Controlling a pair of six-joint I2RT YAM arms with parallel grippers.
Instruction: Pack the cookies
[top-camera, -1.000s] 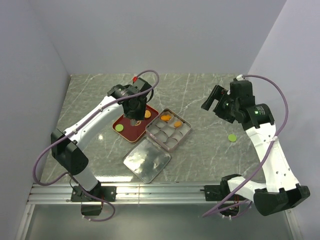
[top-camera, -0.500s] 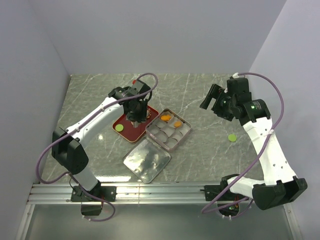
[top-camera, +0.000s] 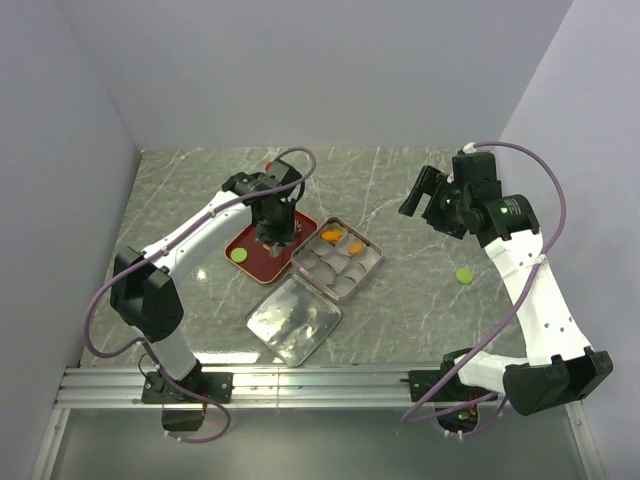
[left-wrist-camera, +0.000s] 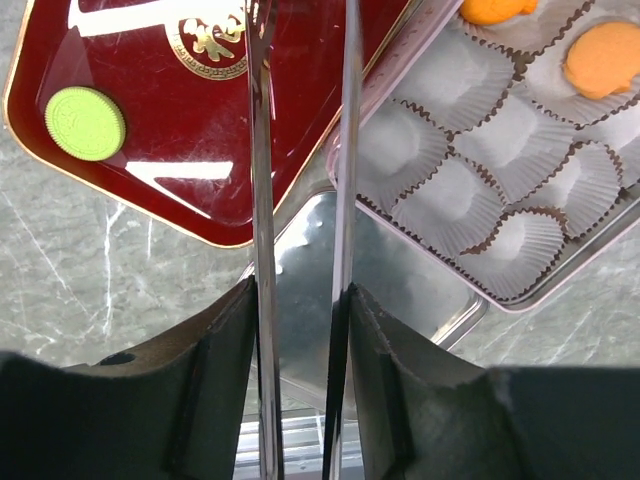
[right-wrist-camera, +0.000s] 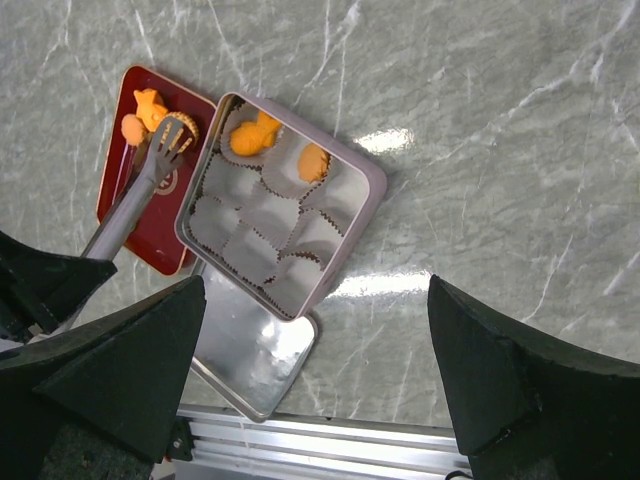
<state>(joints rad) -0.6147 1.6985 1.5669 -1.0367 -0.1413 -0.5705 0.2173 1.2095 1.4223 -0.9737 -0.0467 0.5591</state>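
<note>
The left gripper should rise next and go to the right in the top view, to the empty corner cup past the box's round cookie, then go down there to let go.
My left gripper (top-camera: 272, 226) is shut on metal tongs (left-wrist-camera: 262, 150), whose two blades run between its fingers. In the right wrist view the tongs' tips (right-wrist-camera: 170, 142) rest at a round orange cookie (right-wrist-camera: 182, 128) on the red tray (top-camera: 258, 266), beside an orange fish cookie (right-wrist-camera: 147, 103). A green cookie (left-wrist-camera: 85, 122) lies on the tray's near left. The pink box (top-camera: 372, 262) of paper cups holds an orange fish cookie (right-wrist-camera: 255, 135) and a round orange cookie (right-wrist-camera: 313, 160). Another green cookie (top-camera: 464, 274) lies on the table. My right gripper (top-camera: 420, 196) is open and empty, high above the table.
The box's silver lid (top-camera: 294, 319) lies face-up in front of the box and tray. The aluminium rail (top-camera: 320, 385) runs along the near table edge. Grey walls close in the back and both sides.
My left gripper has shifted slightly with the tongs over the tray's far right corner. My right gripper has drifted a little left and back.
</note>
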